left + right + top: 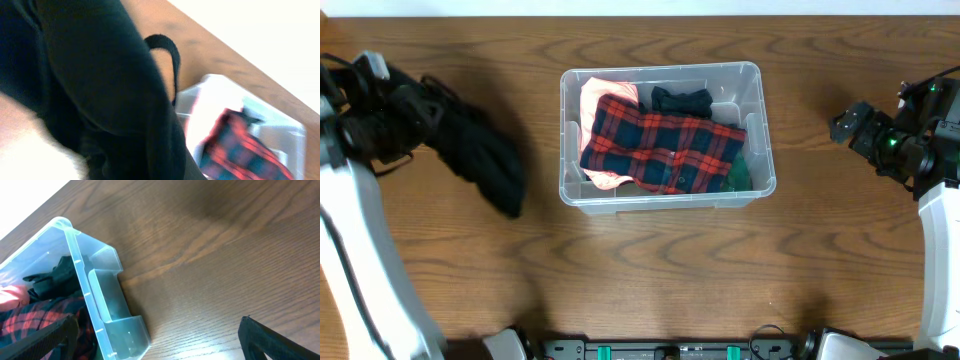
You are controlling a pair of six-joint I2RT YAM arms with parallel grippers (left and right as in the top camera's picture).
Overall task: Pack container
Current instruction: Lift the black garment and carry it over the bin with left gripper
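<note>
My left gripper needs to swing across over the plaid shirt (665, 145) and release the black garment (480, 155) there, since the shirt lies to my gripper's right in the overhead view.
The clear plastic container (755, 130) stands at the table's middle. It holds a red and navy plaid shirt (665, 145), a pink cloth (603, 100), a black item (682, 100) and something green (738, 175). My left gripper (415, 110) is at the far left, shut on a black garment (480, 155) that hangs down above the table, left of the container. In the left wrist view the garment (90, 85) covers the left half of the frame and hides the fingers. My right gripper (845, 125) is open and empty, right of the container (107, 315).
The wooden table (650, 270) runs around the container. The table's far edge meets a white wall at the top. A dark rail with green fittings (670, 350) lies along the front edge.
</note>
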